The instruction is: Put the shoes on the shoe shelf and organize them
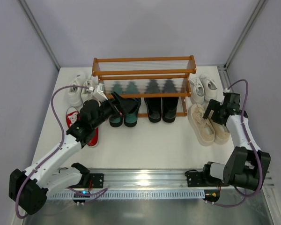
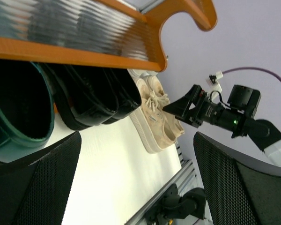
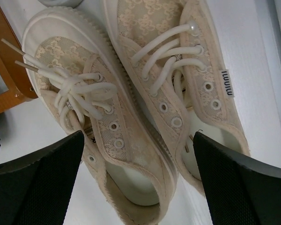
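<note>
I should lower my right gripper next, over the beige sneakers, to close on both shoes, since their inner sides lie together between the open fingers.
The orange-brown shoe shelf (image 1: 144, 70) stands at the back. Dark green loafers (image 1: 124, 115) and black loafers (image 1: 161, 110) sit in its bottom tier, heels toward me. My left gripper (image 1: 119, 107) hovers open by the green loafers' heels; in the left wrist view its jaws (image 2: 138, 187) hold nothing, with a green loafer (image 2: 18, 117) at the left. The beige sneakers (image 1: 206, 126) lie right of the shelf. My right gripper (image 3: 138, 183) is open above their laces and ankle openings (image 3: 131, 117), not touching. Red sneakers (image 1: 75, 119) lie half hidden under my left arm.
One white sneaker pair (image 1: 79, 89) lies left of the shelf, another (image 1: 202, 86) to its right behind the beige pair. The shelf's two upper tiers (image 2: 84, 51) hold nothing. A shelf foot (image 3: 9, 70) is close to the beige pair's toes. Grey walls enclose the table.
</note>
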Available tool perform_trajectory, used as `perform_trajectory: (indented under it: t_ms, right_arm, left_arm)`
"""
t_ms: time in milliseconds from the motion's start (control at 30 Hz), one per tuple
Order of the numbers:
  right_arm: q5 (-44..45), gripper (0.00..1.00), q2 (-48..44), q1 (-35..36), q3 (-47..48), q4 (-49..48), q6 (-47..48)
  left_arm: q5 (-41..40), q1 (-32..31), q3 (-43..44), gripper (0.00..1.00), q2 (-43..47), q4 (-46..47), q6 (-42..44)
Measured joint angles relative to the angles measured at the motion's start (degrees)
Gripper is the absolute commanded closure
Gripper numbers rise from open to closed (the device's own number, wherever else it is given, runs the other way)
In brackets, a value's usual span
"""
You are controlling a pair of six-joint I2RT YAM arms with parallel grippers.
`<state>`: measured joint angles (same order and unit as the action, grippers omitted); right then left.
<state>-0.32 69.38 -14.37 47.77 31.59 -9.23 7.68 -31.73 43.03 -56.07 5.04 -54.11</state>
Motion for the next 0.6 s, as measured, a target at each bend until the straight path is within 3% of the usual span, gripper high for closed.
perform_trajectory:
  t_ms: [133,267,367,400,467,600]
  right_arm:
    - [-2.19,0.19,5.27,0.0,0.26,-0.59,2.08]
    - [-2.82,0.25,11.3,-0.07,1.14,-0.66,3.02]
    - [-1.73,0.54,13.42,-0.11,1.73,-0.83,3.58]
    - [-1.25,0.76,13.81,-0.39,1.92,-0.81,3.37]
    - [-1.22,0.96,14.71,-0.66,2.95,-0.09,3.13]
    - [-2.36,0.96,14.45,-0.37,3.85,1.62,2.16]
  left_arm:
    - [1.75,0.0,-1.36,0.0,0.31,-0.81,0.13]
    - [2.69,0.0,-2.69,0.0,1.42,-1.55,0.15]
    - [2.89,0.0,-3.93,0.0,2.69,-1.97,0.15]
    - [2.89,0.0,-4.22,0.0,2.99,-2.12,0.13]
    - [2.91,0.04,-4.72,0.0,3.45,-2.4,0.13]
    - [2.93,0.04,-5.05,0.0,3.52,-2.99,0.15]
